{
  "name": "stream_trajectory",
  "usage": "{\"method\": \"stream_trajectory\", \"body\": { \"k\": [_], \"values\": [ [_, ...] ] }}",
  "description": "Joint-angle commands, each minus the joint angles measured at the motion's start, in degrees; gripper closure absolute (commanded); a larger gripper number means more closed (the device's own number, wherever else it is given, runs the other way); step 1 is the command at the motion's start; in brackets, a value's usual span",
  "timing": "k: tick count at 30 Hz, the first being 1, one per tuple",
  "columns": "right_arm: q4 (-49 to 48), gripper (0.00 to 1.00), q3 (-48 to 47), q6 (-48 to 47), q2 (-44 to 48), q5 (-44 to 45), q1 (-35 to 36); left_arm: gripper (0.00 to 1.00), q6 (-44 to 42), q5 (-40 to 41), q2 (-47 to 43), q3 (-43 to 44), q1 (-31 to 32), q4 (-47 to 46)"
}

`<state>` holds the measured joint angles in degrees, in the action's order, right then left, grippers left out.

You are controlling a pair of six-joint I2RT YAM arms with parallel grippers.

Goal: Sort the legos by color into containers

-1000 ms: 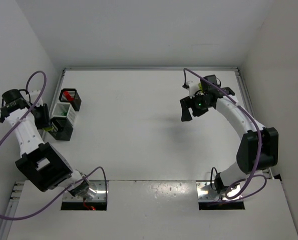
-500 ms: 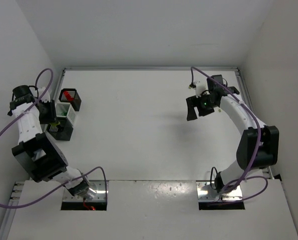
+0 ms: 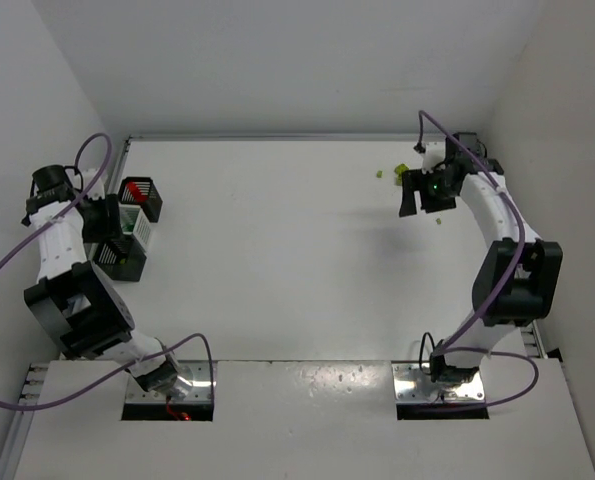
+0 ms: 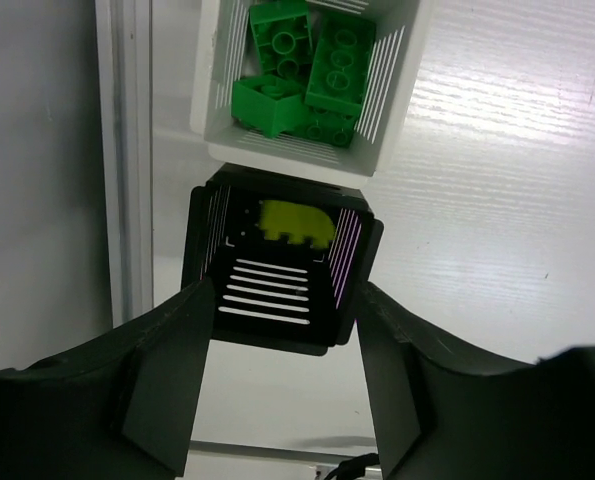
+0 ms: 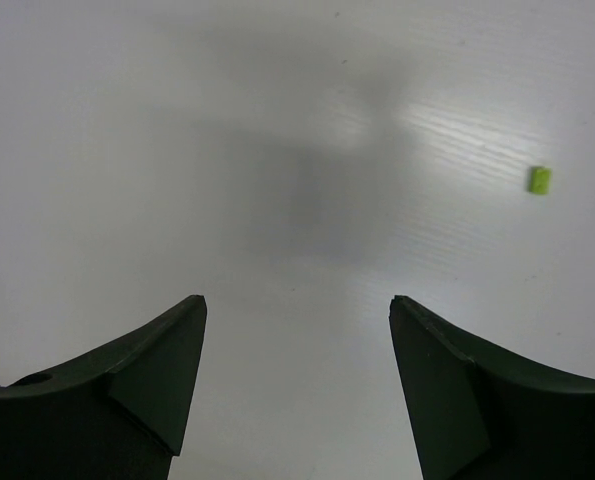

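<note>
My right gripper reaches outward and lowers to the cluster's nearer yellow-green lego next.
My left gripper point(image 4: 282, 290) hangs open over the near black container point(image 4: 277, 305), in which a yellow-green lego point(image 4: 295, 222) lies. Just beyond it, the white container point(image 4: 277, 158) holds several dark green legos point(image 4: 322, 65). From above, the left gripper point(image 3: 107, 238) sits beside the row of containers; the far black one point(image 3: 140, 197) holds red legos. My right gripper point(image 3: 424, 195) is open and empty at the far right. Loose yellow-green legos point(image 3: 381, 173) point(image 3: 438, 221) lie near it, one point(image 5: 539, 179) right of its fingers.
A metal rail point(image 4: 127, 150) runs along the table's left edge beside the containers. White walls close in the table on the left, back and right. Purple cables loop over both arms.
The left arm has swung in over the containers. The right arm has moved back and to the right, and loose yellow-green legos now show beside it.
</note>
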<state>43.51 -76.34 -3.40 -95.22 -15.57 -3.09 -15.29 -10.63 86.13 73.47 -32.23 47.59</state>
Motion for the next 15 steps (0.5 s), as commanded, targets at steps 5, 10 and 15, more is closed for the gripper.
{"method": "stream_trajectory", "body": {
  "k": [5,10,15],
  "values": [
    [-0.18,0.31,-20.93,1.2,-12.77,1.42,-5.6,0.35,0.0,-9.37,-7.97,6.85,-0.29,0.39],
    [4.48,0.33,-46.11,1.2,-30.7,2.47,-7.28,0.29,1.4,-17.48,-12.12,10.11,2.07,1.71],
    [2.29,0.33,-55.75,1.38,-42.23,5.21,-7.28,0.25,4.21,-20.92,-13.44,11.25,4.36,2.24]
  ]
}}
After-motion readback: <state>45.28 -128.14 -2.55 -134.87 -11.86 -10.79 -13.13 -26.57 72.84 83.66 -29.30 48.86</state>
